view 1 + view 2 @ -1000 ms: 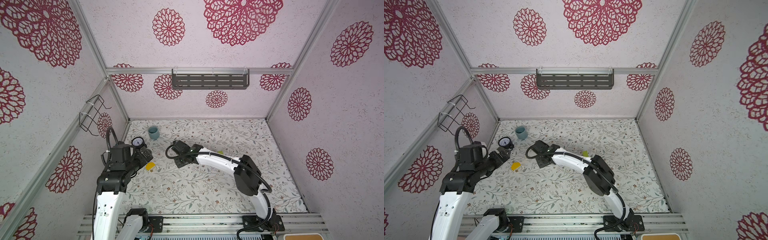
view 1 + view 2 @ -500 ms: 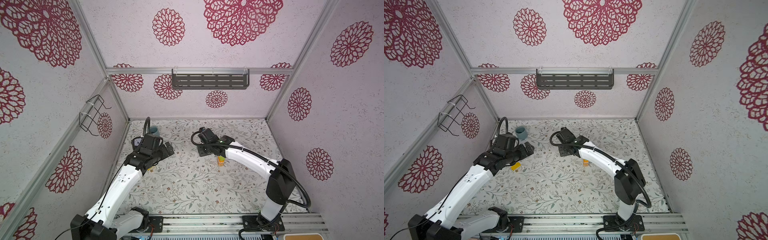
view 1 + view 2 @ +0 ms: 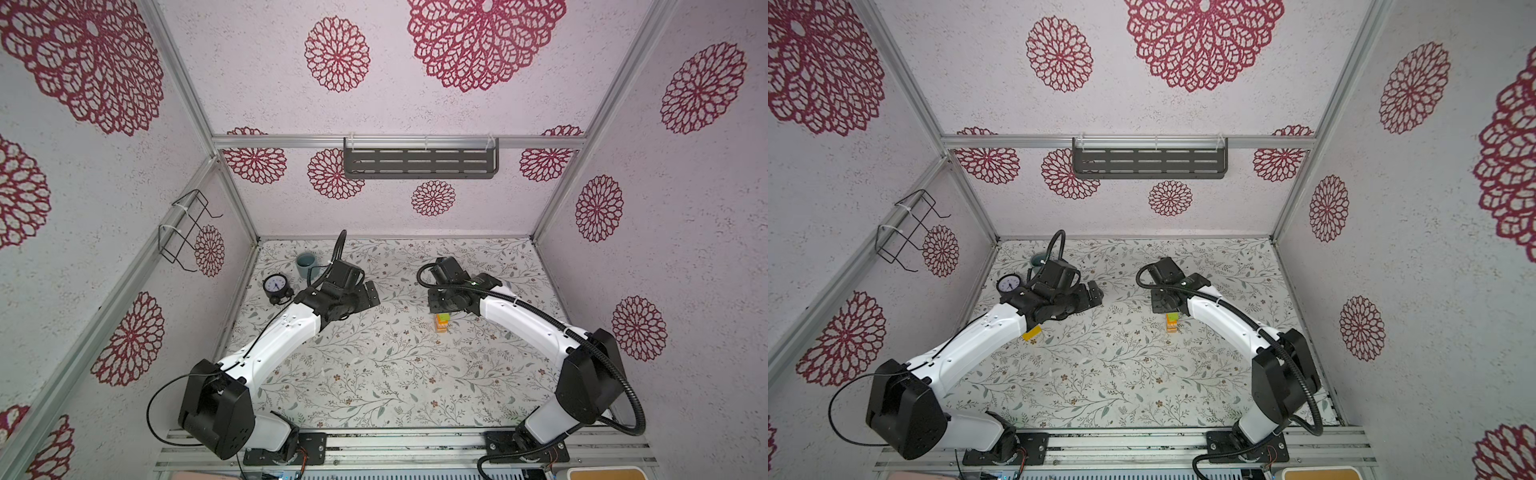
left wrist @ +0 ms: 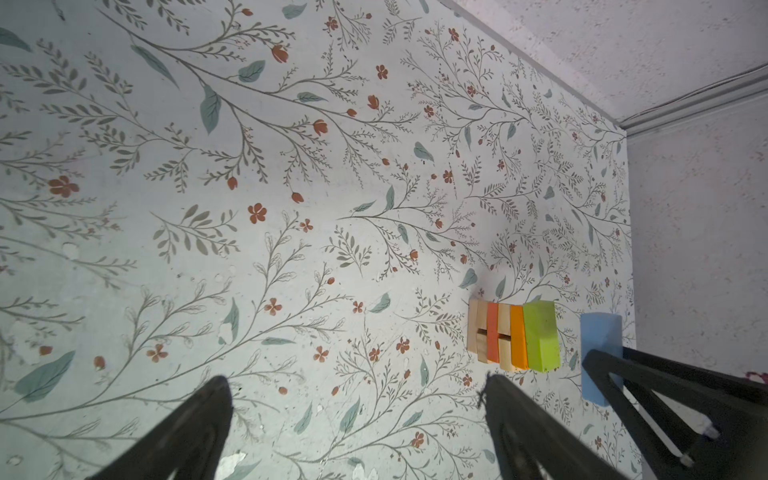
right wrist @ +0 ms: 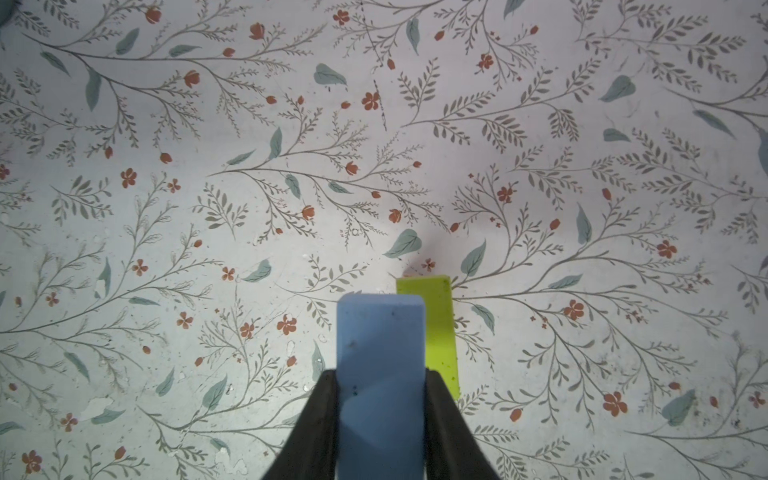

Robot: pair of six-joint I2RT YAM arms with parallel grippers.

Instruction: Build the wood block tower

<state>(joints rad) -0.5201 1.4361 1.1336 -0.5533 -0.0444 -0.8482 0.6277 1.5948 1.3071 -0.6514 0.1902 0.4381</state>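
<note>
My right gripper will next move gently sideways over the green top block (image 5: 439, 336), then go down and let go on top of it, because the held light blue block (image 5: 380, 353) is hanging off-center.
The tower (image 3: 442, 323) (image 3: 1171, 322) stands right of the floor's middle. In the left wrist view the tower (image 4: 513, 337) shows plain wood, red-orange and orange layers under a green top block (image 4: 540, 336). My right gripper (image 3: 443, 305) (image 5: 381, 390) is shut on a light blue block (image 5: 380, 353) (image 4: 598, 332). That block hangs just above the green top block (image 5: 441, 324), a little off to one side. My left gripper (image 3: 368, 293) (image 4: 357, 384) stands open and empty left of the tower. A yellow block (image 3: 1032, 333) lies by the left arm.
A grey-blue cup (image 3: 306, 264) and a round black alarm clock (image 3: 275, 286) stand at the back left of the floral floor. A dark shelf (image 3: 419, 162) hangs on the back wall and a wire rack (image 3: 187, 228) on the left wall.
My right gripper has swung from left of centre over to the tower. The left arm has stretched out from the left wall toward the middle, its gripper still open.
</note>
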